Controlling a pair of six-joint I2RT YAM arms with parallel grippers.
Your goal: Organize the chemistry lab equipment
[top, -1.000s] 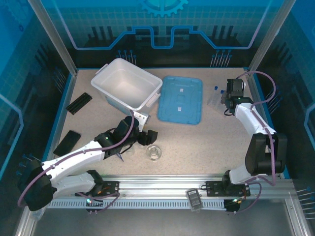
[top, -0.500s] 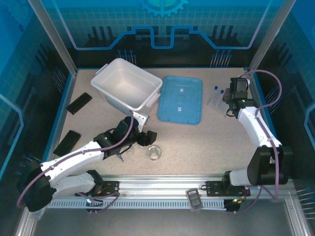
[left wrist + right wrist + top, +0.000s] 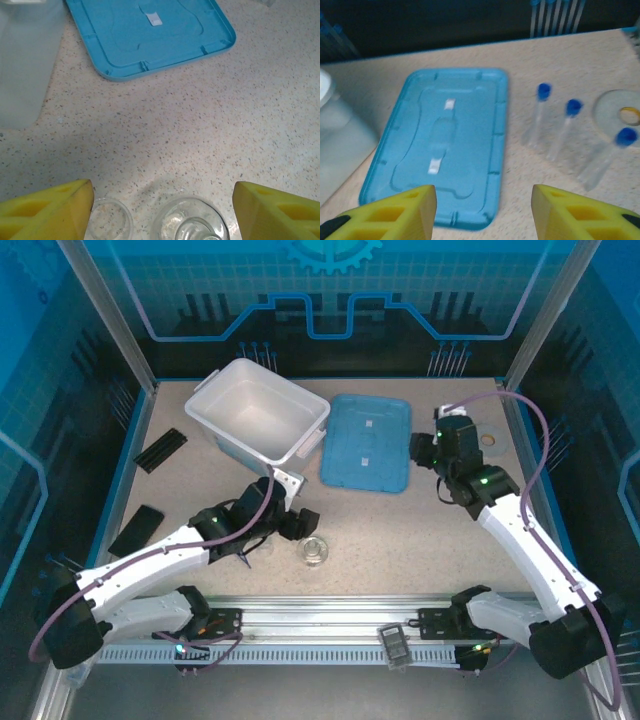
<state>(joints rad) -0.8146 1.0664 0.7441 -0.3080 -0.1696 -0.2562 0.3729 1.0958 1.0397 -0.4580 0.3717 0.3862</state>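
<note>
My left gripper moves back and down over the neck of the wider glass (image 3: 313,550) (image 3: 210,236) next, then closes.
In the left wrist view, my left gripper (image 3: 162,200) stands open well above the table, its yellow fingertips (image 3: 47,207) wide apart. A clear glass beaker and a clear glass flask sit between them, untouched: the small beaker (image 3: 107,220) by the left finger and the wider flask (image 3: 190,222) in the middle. From above, that gripper (image 3: 297,523) hovers beside the glass (image 3: 313,550). My right gripper (image 3: 482,205) is open and holds nothing, over the right edge of the blue lid (image 3: 440,145). Three clear tubes with blue caps (image 3: 539,117) (image 3: 562,132) (image 3: 602,160) lie to its right on the table.
An open white bin (image 3: 262,420) stands at the back left, with the blue lid (image 3: 367,440) flat beside it. A white tape ring (image 3: 490,443) lies at the back right. Two black strips (image 3: 160,450) (image 3: 137,530) lie along the left edge.
My right arm has swung left from the back right corner to the lid's right edge, and its jaws have widened. The left arm, the beaker and the flask have not moved.
</note>
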